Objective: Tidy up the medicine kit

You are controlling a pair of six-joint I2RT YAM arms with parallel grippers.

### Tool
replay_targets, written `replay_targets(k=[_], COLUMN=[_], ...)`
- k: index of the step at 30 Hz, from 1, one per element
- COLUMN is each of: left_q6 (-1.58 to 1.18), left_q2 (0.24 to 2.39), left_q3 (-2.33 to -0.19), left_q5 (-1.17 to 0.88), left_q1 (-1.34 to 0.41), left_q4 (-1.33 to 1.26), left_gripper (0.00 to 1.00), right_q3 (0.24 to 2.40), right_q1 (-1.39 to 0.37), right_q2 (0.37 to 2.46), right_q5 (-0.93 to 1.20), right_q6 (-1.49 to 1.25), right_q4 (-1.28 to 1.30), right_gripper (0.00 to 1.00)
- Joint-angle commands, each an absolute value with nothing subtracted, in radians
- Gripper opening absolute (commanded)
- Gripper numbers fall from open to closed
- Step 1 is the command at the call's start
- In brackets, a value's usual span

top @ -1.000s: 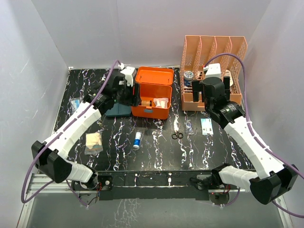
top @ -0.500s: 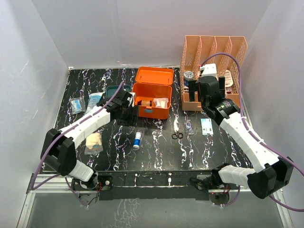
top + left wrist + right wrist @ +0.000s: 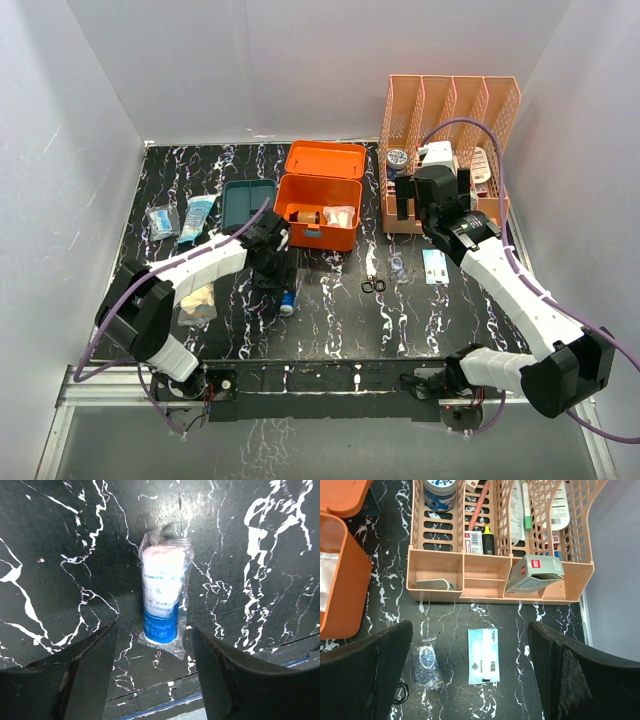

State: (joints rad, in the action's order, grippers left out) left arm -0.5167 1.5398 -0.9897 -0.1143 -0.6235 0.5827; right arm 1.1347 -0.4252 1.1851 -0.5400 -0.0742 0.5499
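The left gripper moves down onto the wrapped bandage roll at its blue end [image 3: 288,300] [image 3: 161,625] next and closes, since the roll lies lined up between its open fingers, its blue end nearest.
The orange medicine kit [image 3: 318,228] stands open at the back centre, its lid [image 3: 325,160] folded back and a few items inside. Its teal tray [image 3: 248,201] lies on the table to its left. A wrapped bandage roll [image 3: 289,297] with a blue label lies in front of the kit, and it also shows in the left wrist view [image 3: 164,597]. My left gripper [image 3: 274,266] [image 3: 155,632] is open and empty, low over the roll, with a finger on each side. My right gripper [image 3: 410,205] [image 3: 470,637] is open and empty, above a blue-white sachet [image 3: 483,656].
A peach slatted organizer [image 3: 447,110] [image 3: 500,587] with pens and boxes stands at the back right. Black scissors [image 3: 373,285], a small clear packet [image 3: 398,268] [image 3: 426,666] and the sachet [image 3: 434,265] lie in front of it. Packets [image 3: 160,220] [image 3: 198,213] and gauze [image 3: 197,300] lie on the left.
My left arm has come forward from beside the kit and dropped over the bandage roll. The teal tray now lies uncovered left of the kit. My right gripper shifted slightly.
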Motion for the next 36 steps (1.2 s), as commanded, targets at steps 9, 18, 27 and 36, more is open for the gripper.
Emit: replay_targets(k=[9,18,27,36], left_q6=[-0.509,-0.488,-0.37,-0.242], left_q2=[1.669,1.611,1.446,1.469], left_q3=[-1.011,-1.034,-1.172,-1.393], left_q5=[-0.083,-0.056,-0.057,-0.011], left_q1=[-0.647,-0.65,-0.651,-0.651], left_q4=[0.542,0.584,0.677,0.716], left_gripper=[0.52,0.02,0.0,0.0], right_q3=[1.17,1.131,1.191,1.3], right_q1=[-0.422,-0.422,-0.421,-0.423], right_q2=[1.225,1.198,1.274,1.421], right_q5=[-0.457,-0.439,-0.36,-0.202], right_q6=[-0.077,-0.08,-0.076,-0.085], right_q4=[0.511,0.5,0.467,0.428], right_gripper=[0.98,0.98,0.98,0.98])
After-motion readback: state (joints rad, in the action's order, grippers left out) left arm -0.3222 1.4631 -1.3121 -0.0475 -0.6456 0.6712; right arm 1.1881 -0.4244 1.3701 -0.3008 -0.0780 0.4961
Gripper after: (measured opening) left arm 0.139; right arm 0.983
